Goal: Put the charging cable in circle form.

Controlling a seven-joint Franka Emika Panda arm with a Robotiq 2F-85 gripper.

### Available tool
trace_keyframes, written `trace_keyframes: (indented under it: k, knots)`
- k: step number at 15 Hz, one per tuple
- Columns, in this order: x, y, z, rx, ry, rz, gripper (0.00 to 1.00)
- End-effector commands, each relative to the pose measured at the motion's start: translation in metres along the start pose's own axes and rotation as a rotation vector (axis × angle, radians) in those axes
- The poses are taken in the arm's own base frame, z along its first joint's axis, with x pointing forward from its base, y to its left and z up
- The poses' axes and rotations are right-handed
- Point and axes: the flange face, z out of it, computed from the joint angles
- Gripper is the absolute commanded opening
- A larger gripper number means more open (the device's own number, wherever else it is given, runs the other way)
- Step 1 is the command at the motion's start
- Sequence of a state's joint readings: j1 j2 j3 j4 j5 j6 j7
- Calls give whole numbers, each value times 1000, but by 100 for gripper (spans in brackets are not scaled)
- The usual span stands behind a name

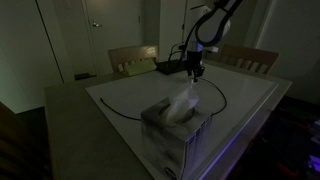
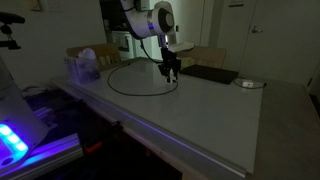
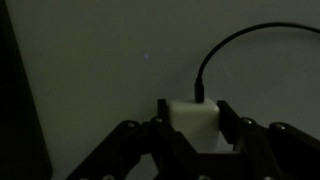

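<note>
The loop lies wide, so my gripper next draws the plug low over the table toward the tissue box, into the loop's open middle for release.
The charging cable [image 1: 130,108] is a thin black cord lying in a wide loop on the white table top; it also shows in an exterior view [image 2: 135,82]. Its whitish plug [image 3: 192,122] sits between my gripper's fingers in the wrist view, with the cord [image 3: 235,42] curving up and to the right from it. My gripper [image 3: 190,128] is shut on the plug. In both exterior views the gripper [image 1: 195,72] [image 2: 171,72] hangs just above the table at the loop's far side.
A tissue box [image 1: 176,128] stands at the table's near edge and shows again in an exterior view [image 2: 83,68]. A flat black pad [image 2: 208,73] lies beyond the gripper. A small white object [image 2: 248,83] lies near it. Chairs [image 1: 132,58] stand behind the table.
</note>
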State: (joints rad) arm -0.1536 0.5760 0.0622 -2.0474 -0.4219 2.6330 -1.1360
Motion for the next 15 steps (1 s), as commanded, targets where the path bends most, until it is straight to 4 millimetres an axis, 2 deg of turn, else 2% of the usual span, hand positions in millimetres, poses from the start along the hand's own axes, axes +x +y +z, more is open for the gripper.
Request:
trace_keyframes:
  k: [1, 5, 7, 8, 9, 12, 13, 15]
  knots:
    - [22, -6, -3, -10, 25, -198, 26]
    - [45, -12, -6, -32, 35, -412, 26]
    - [46, -10, -8, -44, 21, -516, 26]
    - [45, -6, -8, -21, 30, -421, 26]
    - [47, -6, -8, -20, 33, -428, 51]
    - [47, -6, -8, -20, 32, -425, 51]
    - [47, -6, -8, -20, 32, -424, 26]
    - [58, -11, -9, -19, 37, -532, 26]
